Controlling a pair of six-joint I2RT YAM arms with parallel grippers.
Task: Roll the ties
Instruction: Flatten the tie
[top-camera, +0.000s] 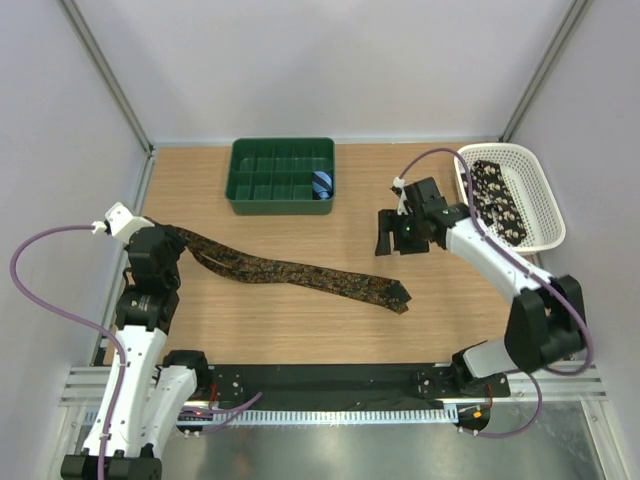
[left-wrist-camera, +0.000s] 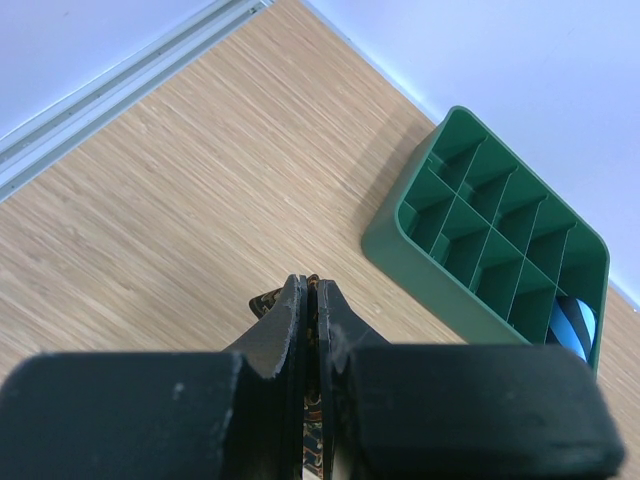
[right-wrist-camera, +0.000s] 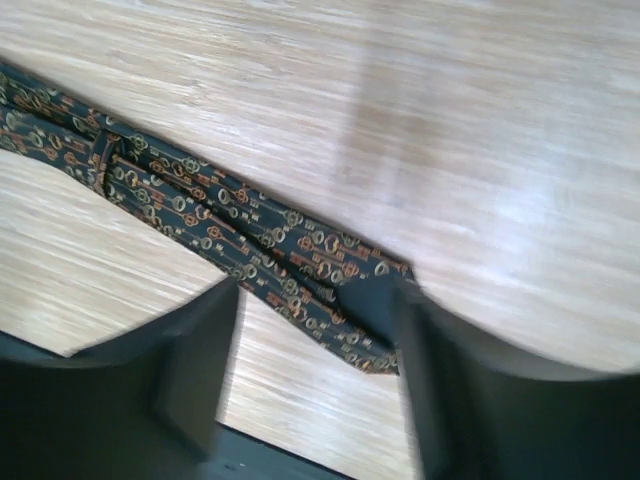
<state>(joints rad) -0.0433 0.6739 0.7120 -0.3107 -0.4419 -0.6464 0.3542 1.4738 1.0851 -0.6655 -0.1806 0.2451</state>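
The left gripper draws the tie's folded end back and to the right in the top view next, and releases it on the bare near tabletop, which lies clear.
A dark brown tie (top-camera: 300, 270) with small tan-orange marks lies stretched across the table from left to lower middle. Its wide pointed end (top-camera: 398, 296) also shows in the right wrist view (right-wrist-camera: 250, 255). My left gripper (top-camera: 176, 238) is shut on the fold at the doubled tie's middle, and a strip of the fabric (left-wrist-camera: 313, 400) shows between the fingers. My right gripper (top-camera: 398, 236) is open and empty above the table, up and right of the wide end. A second tie (top-camera: 497, 200), black with pale spots, lies in the white basket (top-camera: 545, 205).
A green divided tray (top-camera: 283, 175) stands at the back middle with a small blue striped roll (top-camera: 322, 184) in its right compartment; it shows in the left wrist view (left-wrist-camera: 500, 250) too. The white basket stands at the back right.
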